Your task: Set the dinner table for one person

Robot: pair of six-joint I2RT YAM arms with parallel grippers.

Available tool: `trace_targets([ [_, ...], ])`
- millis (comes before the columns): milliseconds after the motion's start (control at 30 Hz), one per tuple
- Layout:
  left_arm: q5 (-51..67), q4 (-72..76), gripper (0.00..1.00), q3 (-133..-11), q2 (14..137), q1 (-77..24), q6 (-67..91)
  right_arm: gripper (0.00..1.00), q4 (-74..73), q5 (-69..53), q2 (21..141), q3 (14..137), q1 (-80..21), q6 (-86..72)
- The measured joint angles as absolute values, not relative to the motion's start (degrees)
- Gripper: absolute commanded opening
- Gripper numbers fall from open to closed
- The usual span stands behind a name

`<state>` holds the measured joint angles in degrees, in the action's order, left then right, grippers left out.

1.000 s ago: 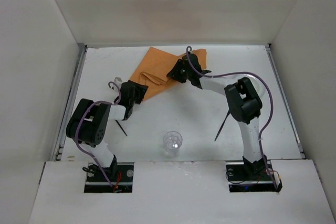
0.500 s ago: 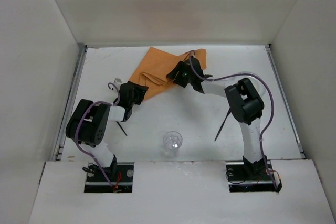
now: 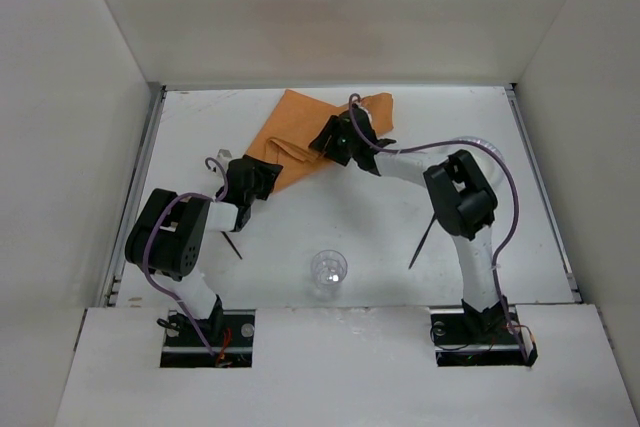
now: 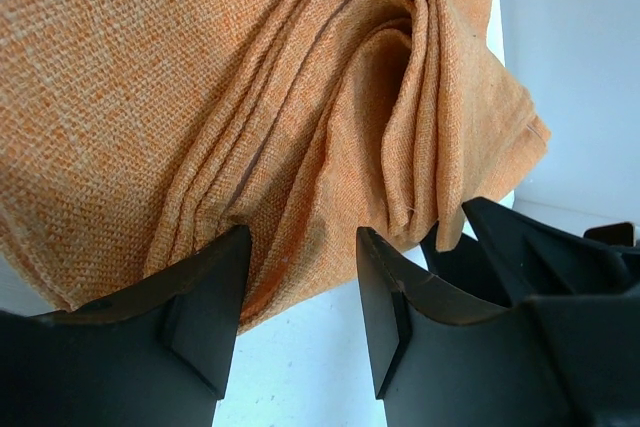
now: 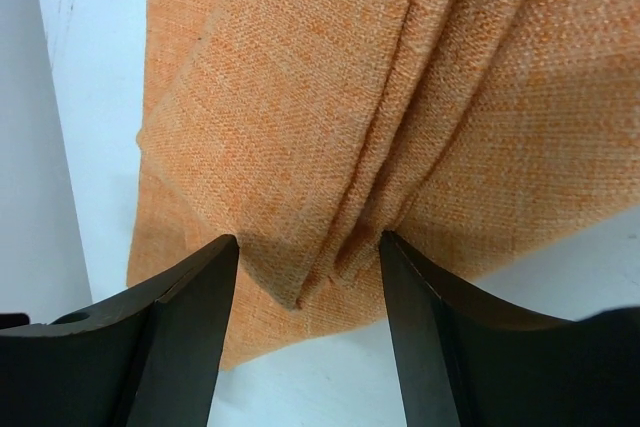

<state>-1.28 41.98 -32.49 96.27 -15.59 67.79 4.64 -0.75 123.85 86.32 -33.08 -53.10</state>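
The fold's pointed end [image 3: 318,156] [image 5: 306,282] already lies between the open fingers of my right gripper. My right gripper should next move a little farther over the mat, then close on it.
A crumpled orange cloth mat [image 3: 300,132] lies at the back middle of the white dinner table [image 3: 380,217]. My left gripper [image 3: 260,177] sits at the mat's near-left edge. In the left wrist view it [image 4: 300,282] is open, its fingertips straddling the bunched edge of the mat [image 4: 250,97]. My right gripper [image 3: 332,137] is at the mat's right side. In the right wrist view it [image 5: 308,267] is open around a fold at the edge of the mat [image 5: 330,97]. White table shows between both pairs of jaws.
A clear cup [image 3: 328,272] stands near the front middle. A dark utensil [image 3: 423,237] lies at the right by the right arm, and another [image 3: 232,244] at the left by the left arm. Metal rails [image 3: 140,177] edge the table, with white walls around it.
My right gripper has shifted a little to the left and back over the mat. The left arm has not moved.
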Motion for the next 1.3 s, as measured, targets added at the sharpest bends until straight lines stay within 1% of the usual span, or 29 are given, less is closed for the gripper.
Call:
trace_targets([
  [67,-1.1,42.0,0.45,-32.5,96.3,-15.3,67.7,0.65,3.9,-0.8,124.5,87.5,-33.1,-53.1],
  [167,-0.6,42.0,0.45,-32.5,96.3,-15.2,67.5,0.58,2.4,-0.9,125.9,89.8,-33.1,-53.3],
  [233,-0.4,42.0,0.45,-32.5,96.3,-15.1,67.5,0.49,1.7,-0.9,126.8,91.0,-33.1,-53.6],
  [333,-0.1,42.1,0.45,-32.5,96.3,-14.9,67.4,0.29,0.6,-1.0,127.9,92.0,-33.1,-53.8],
  [433,0.0,42.5,0.45,-32.2,96.3,-14.9,67.4,0.17,0.2,-0.9,128.1,92.1,-33.1,-54.4],
  [500,0.1,42.6,0.45,-32.1,96.3,-14.9,67.4,0.13,0.6,-1.0,128.1,92.1,-33.1,-54.6],
  [633,0.7,43.7,0.45,-31.4,96.3,-14.4,67.5,0.11,2.0,-1.1,127.0,90.3,-33.0,-54.6],
  [767,1.4,44.6,0.45,-30.8,96.3,-14.0,67.8,0.11,3.3,-1.1,121.1,84.5,-32.4,-53.7],
  [1033,2.1,44.8,0.45,-28.9,94.3,-12.6,67.9,0.12,8.0,-0.8,96.9,64.4,-29.6,-50.2],
  [1300,1.6,42.4,0.45,-25.9,89.0,-12.4,67.5,0.15,7.5,-0.8,74.6,37.8,-27.8,-48.7],
])
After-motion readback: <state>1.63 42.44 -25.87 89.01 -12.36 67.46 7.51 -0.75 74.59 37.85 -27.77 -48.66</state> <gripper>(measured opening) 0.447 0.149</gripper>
